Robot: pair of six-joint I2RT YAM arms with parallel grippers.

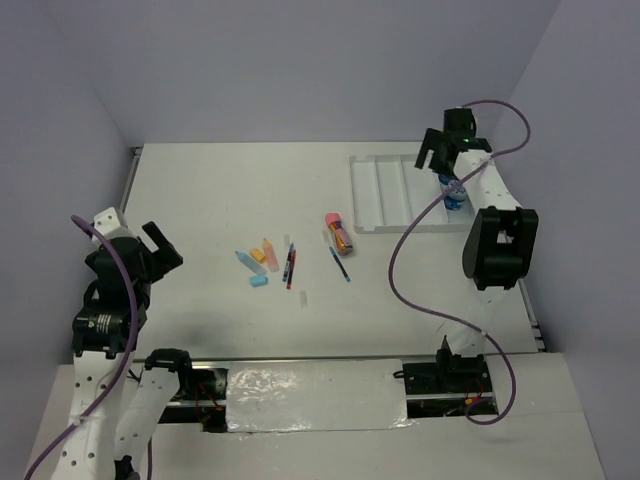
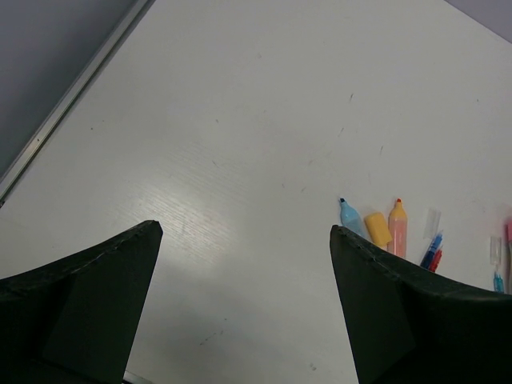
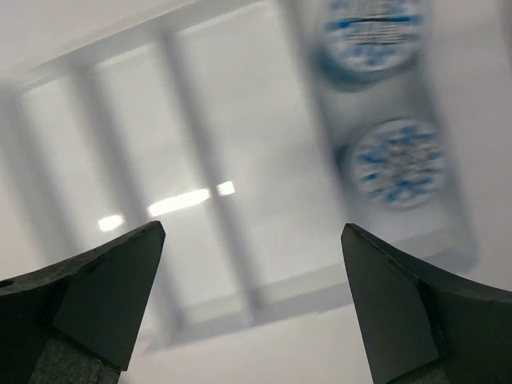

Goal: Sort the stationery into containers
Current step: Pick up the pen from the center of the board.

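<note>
I will move my empty right gripper left in the top view, back and down onto the red pen's middle, as the pen is outside the tray [image 1: 385,190].
The white four-compartment tray [image 1: 385,190] lies at the back right. Two round blue tubs with patterned lids [image 1: 453,192] sit in its rightmost compartment; the right wrist view shows both, one tub [image 3: 372,30] behind the other [image 3: 398,162], blurred. My right gripper [image 1: 437,163] hovers over the tray's right part, open and empty [image 3: 252,232]. Loose stationery lies mid-table: a light-blue marker [image 1: 246,262], an orange marker [image 1: 270,251], red and blue pens [image 1: 290,265], a pink-capped bottle [image 1: 339,232]. My left gripper [image 1: 166,245] is open and empty [image 2: 244,232], left of them.
A yellow marker cap [image 2: 377,228] lies between the light-blue marker [image 2: 350,216] and the orange marker [image 2: 398,226]. A light-blue eraser [image 1: 259,281], a thin blue pen [image 1: 340,264] and a small clear cap [image 1: 303,296] lie nearby. A metal rail [image 1: 131,175] edges the table's left side.
</note>
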